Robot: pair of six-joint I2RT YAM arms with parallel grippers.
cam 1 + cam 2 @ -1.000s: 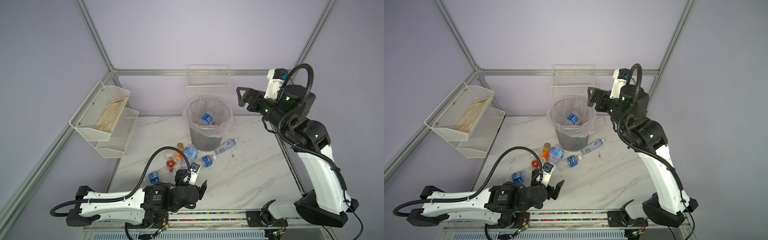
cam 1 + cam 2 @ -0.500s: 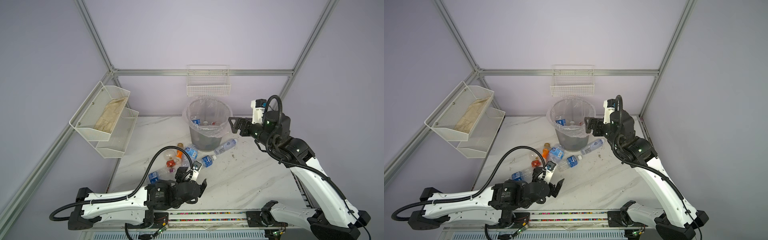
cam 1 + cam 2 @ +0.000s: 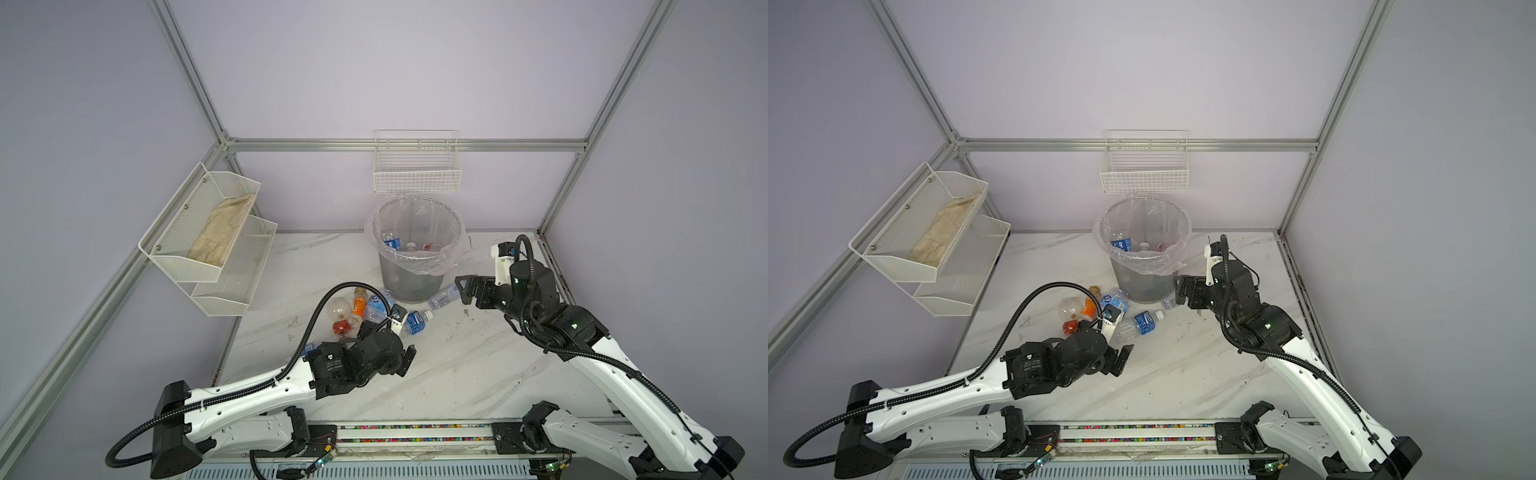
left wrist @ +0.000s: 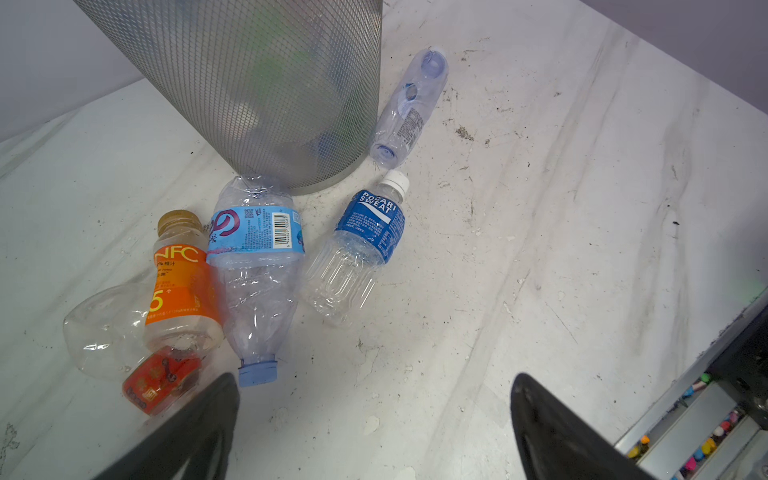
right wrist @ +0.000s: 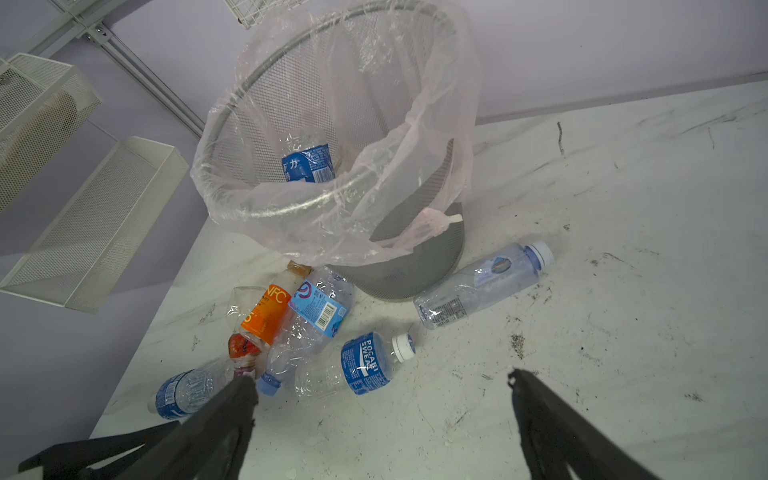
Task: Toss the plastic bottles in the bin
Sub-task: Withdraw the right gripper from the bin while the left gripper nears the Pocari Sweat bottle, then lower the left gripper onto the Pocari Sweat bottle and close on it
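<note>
The Pocari Sweat bottle's clear end (image 3: 1127, 328) (image 4: 342, 280) is below my left gripper's open fingers and farther outward. My left gripper should next move down and outward onto it and close.
The bin (image 3: 417, 268) (image 3: 1142, 270) is a grey mesh wastebasket with a clear liner. It holds plastic bottles, one with a blue label (image 5: 308, 163). Several more lie on the table in front of it. A Pocari Sweat bottle (image 3: 417, 324) (image 4: 365, 237) (image 5: 365, 365) lies nearest. There are also an orange NFC bottle (image 4: 178, 270), a crushed light-blue-label bottle (image 4: 253, 249) and a clear bottle (image 3: 444, 296) (image 5: 478, 286) against the bin's base. My left gripper (image 4: 374, 380) (image 3: 390, 341) hangs open just before the pile. My right gripper (image 5: 380, 377) (image 3: 462, 289) is open and empty, well above the table near the clear bottle.
A white wire basket (image 3: 417, 170) hangs on the back wall above the bin. A two-tier mesh shelf (image 3: 232, 286) with a cloth (image 3: 222, 232) juts from the left wall. A red-label bottle (image 4: 158, 382) and a blue-label one (image 5: 183, 390) lie at the pile's left.
My right arm has swung down from above the bin to well above the table at its right. The blue-label bottle has shifted left inside the bin. My left gripper has barely moved.
</note>
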